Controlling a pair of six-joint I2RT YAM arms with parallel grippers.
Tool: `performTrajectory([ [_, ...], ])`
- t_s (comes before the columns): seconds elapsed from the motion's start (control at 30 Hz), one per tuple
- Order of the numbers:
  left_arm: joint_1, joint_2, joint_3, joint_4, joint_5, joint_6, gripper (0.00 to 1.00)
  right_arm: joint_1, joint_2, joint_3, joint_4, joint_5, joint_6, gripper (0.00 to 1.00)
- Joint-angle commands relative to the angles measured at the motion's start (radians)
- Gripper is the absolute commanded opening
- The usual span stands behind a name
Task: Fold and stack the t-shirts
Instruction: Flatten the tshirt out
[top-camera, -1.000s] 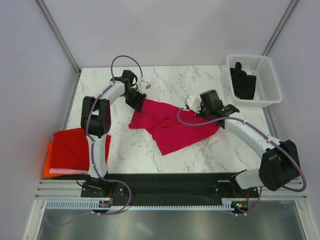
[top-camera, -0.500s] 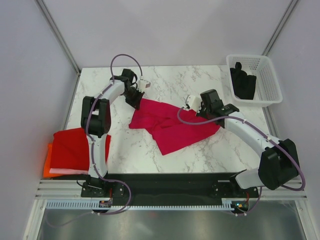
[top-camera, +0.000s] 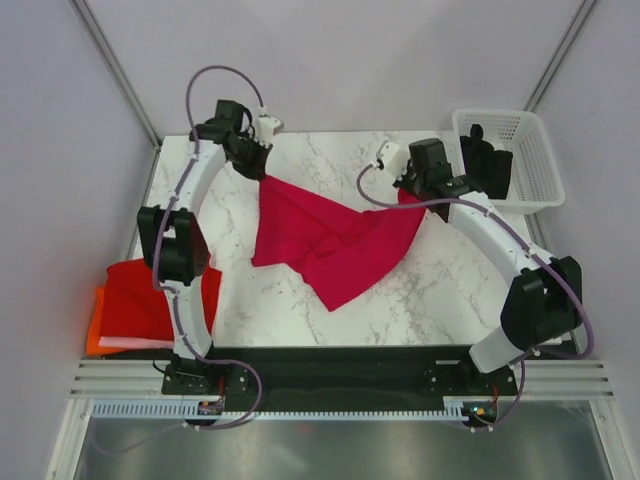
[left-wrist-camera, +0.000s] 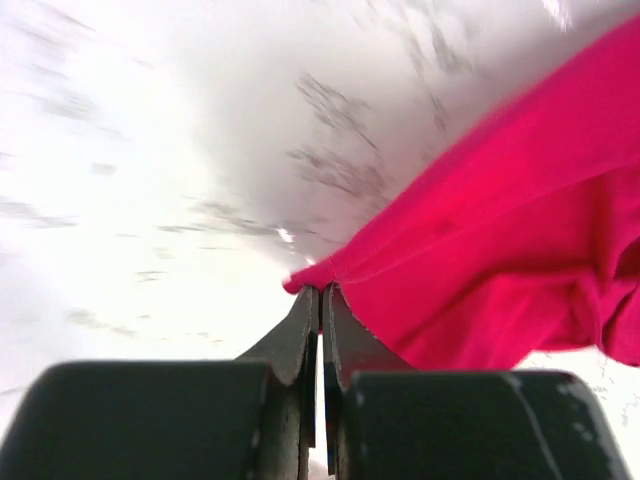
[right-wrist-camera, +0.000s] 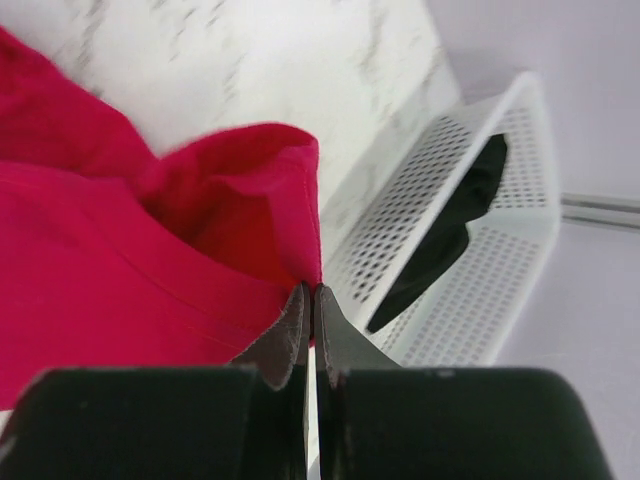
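Observation:
My right gripper will next swing the rumpled trailing shirt's edge up, then partway down toward the tabletop (top-camera: 430, 224) (right-wrist-camera: 348, 192) beside the white basket, and release it above the table.
A raspberry-crimson t-shirt (top-camera: 335, 240) hangs stretched between my two grippers over the marble table (top-camera: 330, 155), its lower part trailing on the tabletop. My left gripper (top-camera: 262, 168) is shut on the shirt's far left corner (left-wrist-camera: 318, 275). My right gripper (top-camera: 412, 192) is shut on the shirt's far right edge (right-wrist-camera: 300, 240). A folded bright red t-shirt (top-camera: 140, 295) lies on an orange one (top-camera: 95, 330) at the near left edge.
A white lattice basket (top-camera: 525, 165) with dark cloth (top-camera: 490, 165) inside stands at the far right, close beside my right gripper; it also shows in the right wrist view (right-wrist-camera: 470, 270). Grey walls enclose the table.
Both grippers have risen and moved toward the far side and apart, lifting and stretching the crimson shirt, which earlier lay crumpled on the table.

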Motion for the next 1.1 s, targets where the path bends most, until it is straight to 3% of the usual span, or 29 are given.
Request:
performTrajectory([
  [0.0, 0.055, -0.152, 0.168, -0.014, -0.003, 0.034, 0.02, -0.038, 0.071, 0.168, 0.070, 0.014, 0.021, 0.00],
  [0.23, 0.063, -0.267, 0.150, -0.090, 0.007, 0.077, 0.02, -0.052, 0.037, 0.132, 0.053, -0.015, 0.008, 0.00],
  [0.47, 0.063, -0.442, -0.170, -0.107, 0.046, 0.081, 0.02, -0.050, -0.075, -0.136, 0.026, -0.033, 0.037, 0.00],
  [0.63, 0.064, -0.418, -0.238, -0.099, 0.068, 0.063, 0.02, -0.061, -0.055, -0.229, 0.029, -0.021, 0.020, 0.00],
  [0.83, 0.067, -0.345, -0.021, -0.085, 0.065, 0.037, 0.02, -0.089, -0.017, -0.079, 0.044, -0.055, 0.017, 0.00],
  [1.07, 0.107, -0.309, 0.393, -0.030, 0.004, 0.034, 0.02, -0.126, 0.058, 0.322, 0.112, -0.006, 0.052, 0.00],
])
